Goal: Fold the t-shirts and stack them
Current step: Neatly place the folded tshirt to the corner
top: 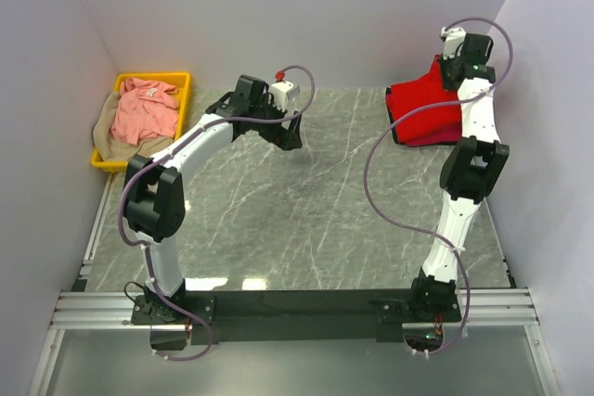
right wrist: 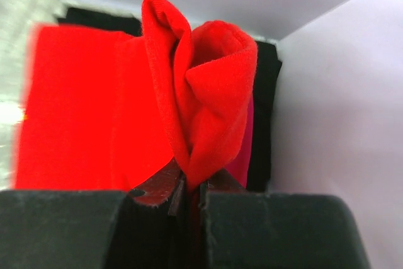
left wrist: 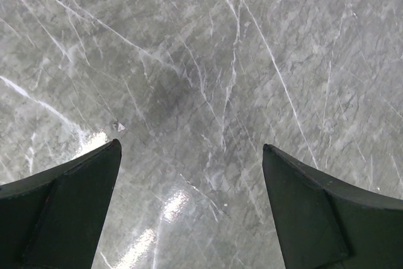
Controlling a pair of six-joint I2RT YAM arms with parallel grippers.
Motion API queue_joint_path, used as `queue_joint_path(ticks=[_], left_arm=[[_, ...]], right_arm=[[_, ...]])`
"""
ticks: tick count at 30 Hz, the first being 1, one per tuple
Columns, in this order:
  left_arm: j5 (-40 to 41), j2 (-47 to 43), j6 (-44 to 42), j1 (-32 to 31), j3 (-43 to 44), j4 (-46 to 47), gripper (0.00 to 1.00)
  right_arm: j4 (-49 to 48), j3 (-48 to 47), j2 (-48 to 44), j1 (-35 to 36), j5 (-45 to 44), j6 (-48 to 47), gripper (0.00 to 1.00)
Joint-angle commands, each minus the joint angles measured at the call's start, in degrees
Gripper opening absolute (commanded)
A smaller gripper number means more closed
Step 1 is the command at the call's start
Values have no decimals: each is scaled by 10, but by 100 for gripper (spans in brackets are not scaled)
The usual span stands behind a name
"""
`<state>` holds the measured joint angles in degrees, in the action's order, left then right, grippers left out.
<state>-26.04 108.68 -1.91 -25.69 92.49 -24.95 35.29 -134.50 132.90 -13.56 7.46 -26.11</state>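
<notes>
The right gripper moves down onto the crimson-magenta t-shirt's edge by the wall next and releases the red t-shirt's fold, because that crimson-magenta sliver still lies uncovered.
A bright red t-shirt lies folded at the back right of the table, on top of a crimson-magenta t-shirt whose edge shows beneath it. My right gripper is shut on a bunched fold of the red t-shirt and holds it lifted near the right wall. A sliver of the crimson-magenta t-shirt shows behind the fold. A salmon pink t-shirt lies crumpled over a tan t-shirt in the yellow bin. My left gripper is open and empty above bare marble, near the table's back middle.
The yellow plastic bin stands at the back left against the left wall. The grey marble tabletop spans the middle. The right wall is close beside my right gripper. A metal rail runs along the near edge.
</notes>
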Motion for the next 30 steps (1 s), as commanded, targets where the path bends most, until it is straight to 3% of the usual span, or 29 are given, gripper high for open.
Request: queue_joint_path(ticks=[1,9,11,12,13,16,19,23,25,30], left_arm=[[-1,2,-5,-1,25,-6,99],[6,14,-8,-1,40,-18,99],[9,17,-8,-1,43,-19,99],[10,18,-8,-1,44,-21,100],[12,18,-7,0,45,-23,99],[24,21,2,4,52,-32,99],[16,21,16,23,57,-38,100],[8,6,39,49,49,-34,99],[24,-9,36,50,26,-25,99],[65,-66,35,59,-27,-2,99]], right_arm=[[-56,12,17,-6,-31,-32,0],[-104,49,47,-13,-67,-54,0],[-109,44,60,-13,-74,-56,5],[-110,40,63,-14,-79,-56,8],[-111,38,65,-14,-89,-55,20],[-121,35,64,-13,-116,-50,41],[-148,61,40,-16,-144,-61,51],[-167,89,5,-20,-162,-57,53],[-179,107,-11,-22,-170,-47,70],[-178,100,-46,-24,-197,-16,87]])
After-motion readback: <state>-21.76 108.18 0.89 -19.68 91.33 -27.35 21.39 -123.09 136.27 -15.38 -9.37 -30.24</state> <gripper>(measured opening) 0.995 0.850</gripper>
